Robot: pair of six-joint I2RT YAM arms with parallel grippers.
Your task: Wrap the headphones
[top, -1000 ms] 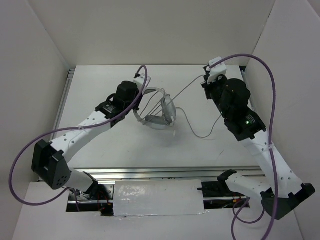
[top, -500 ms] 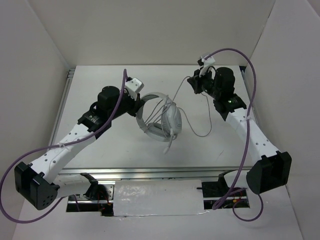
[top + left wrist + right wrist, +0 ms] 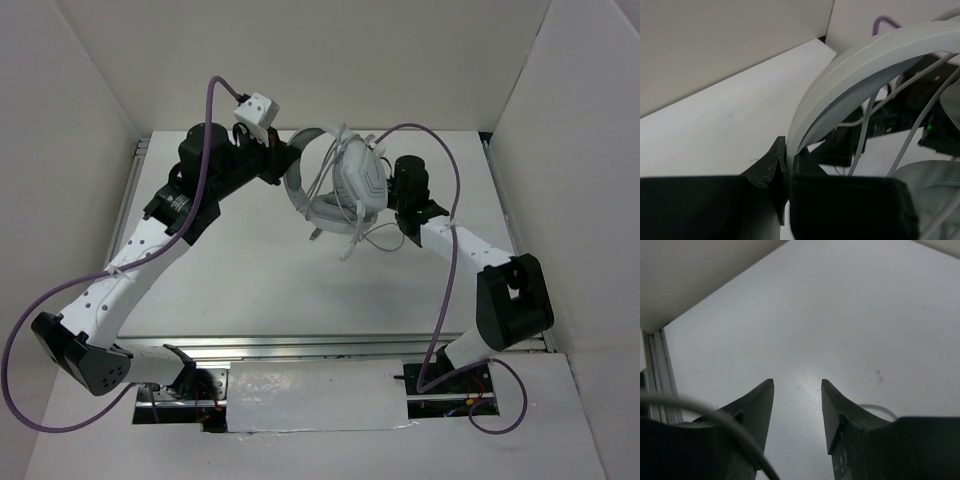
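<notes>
The cable's loop still dangles loose, so I next need to move my right gripper back and left in the top view, past the headphones' ear cup (image 3: 358, 178) onto the cable.
The light grey headphones (image 3: 335, 180) hang in the air over the far middle of the table. My left gripper (image 3: 789, 161) is shut on the curved headband (image 3: 865, 55), and in the top view it (image 3: 282, 163) holds the band's left end. Several thin grey cable strands (image 3: 866, 120) run across the band's opening. A loose cable loop (image 3: 385, 238) dangles under the ear cup (image 3: 358, 178). My right gripper (image 3: 797, 385) stands open over bare table with nothing between its fingers. The right arm's wrist (image 3: 412, 188) sits close beside the ear cup, its fingers hidden in the top view.
White walls (image 3: 330, 60) close in the table on three sides. A metal rail (image 3: 133, 175) runs along the left edge. Purple arm cables (image 3: 452, 260) arc over both arms. A thin cable loop (image 3: 876, 408) lies on the table by my right finger.
The left arm has lifted the headphones up and toward the back wall. The right gripper has opened, let go of the cable and swung left to the ear cup.
</notes>
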